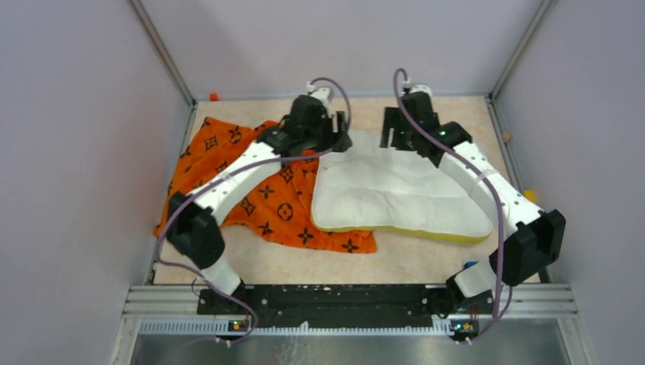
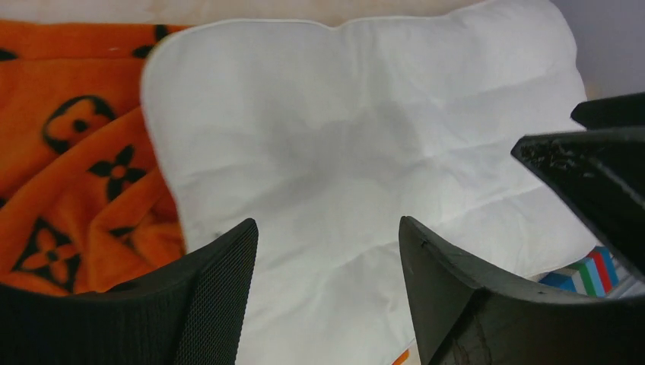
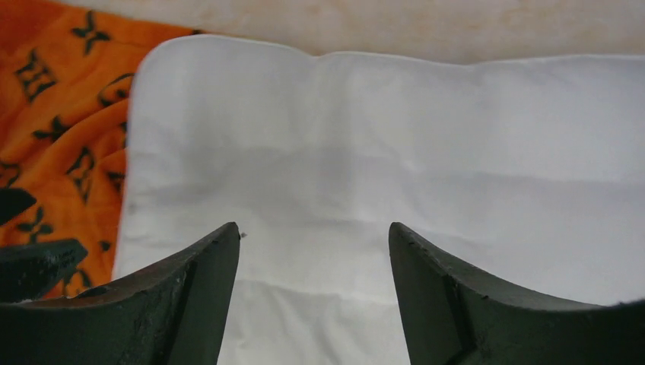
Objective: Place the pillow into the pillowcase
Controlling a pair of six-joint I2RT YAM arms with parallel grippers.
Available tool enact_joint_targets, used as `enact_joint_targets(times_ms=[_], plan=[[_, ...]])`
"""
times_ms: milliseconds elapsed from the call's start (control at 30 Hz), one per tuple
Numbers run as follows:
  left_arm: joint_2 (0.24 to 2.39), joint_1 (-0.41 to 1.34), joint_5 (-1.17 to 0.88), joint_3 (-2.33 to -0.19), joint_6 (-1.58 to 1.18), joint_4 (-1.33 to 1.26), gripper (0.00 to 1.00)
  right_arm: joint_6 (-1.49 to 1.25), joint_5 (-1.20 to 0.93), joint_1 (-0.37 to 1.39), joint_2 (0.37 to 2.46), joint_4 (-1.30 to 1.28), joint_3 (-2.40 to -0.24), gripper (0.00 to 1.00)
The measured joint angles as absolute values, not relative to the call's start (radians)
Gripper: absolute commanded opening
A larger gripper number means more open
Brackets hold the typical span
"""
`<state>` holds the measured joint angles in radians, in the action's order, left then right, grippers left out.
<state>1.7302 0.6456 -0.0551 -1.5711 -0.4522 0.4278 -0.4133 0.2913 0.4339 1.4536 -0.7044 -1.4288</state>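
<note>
I will move my right gripper left in the top view and down astride the pillow's side edge (image 1: 319, 174) (image 3: 129, 201) to close, because that edge overlaps the pillowcase.
The white pillow (image 1: 395, 190) lies flat at the table's middle right, with yellow trim along its near edge. The orange pillowcase (image 1: 228, 152) with black motifs lies crumpled to its left, partly under the pillow's left edge. My left gripper (image 1: 338, 141) is open over the pillow's far left corner. My right gripper (image 1: 399, 137) is open over the pillow's far edge, close beside it. In the left wrist view the open gripper (image 2: 327, 228) hangs above the pillow (image 2: 342, 137), with the pillowcase (image 2: 68, 152) at left. In the right wrist view the open gripper (image 3: 313, 228) hangs above the pillow (image 3: 395, 152), pillowcase (image 3: 61, 114) at left.
Grey walls enclose the table on three sides. A small blue object (image 1: 470, 266) lies by the right arm's base, a yellow item (image 1: 530, 195) at the right edge, and a small orange item (image 1: 214, 96) at the back left corner. A striped coloured object (image 2: 597, 270) shows by the pillow's near right side.
</note>
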Motion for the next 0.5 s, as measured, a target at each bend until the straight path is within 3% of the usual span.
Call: enact_joint_targets(times_ms=[200, 500], plan=[[1.444, 0.408, -0.064, -1.330, -0.474, 0.434, 0.74, -0.412, 0.310, 0.709, 1.611, -0.676, -1.570, 0.73], [1.337, 0.251, -0.094, -1.148, -0.465, 0.494, 0.74, -0.412, 0.392, 0.883, 2.043, -0.687, -1.825, 0.78]])
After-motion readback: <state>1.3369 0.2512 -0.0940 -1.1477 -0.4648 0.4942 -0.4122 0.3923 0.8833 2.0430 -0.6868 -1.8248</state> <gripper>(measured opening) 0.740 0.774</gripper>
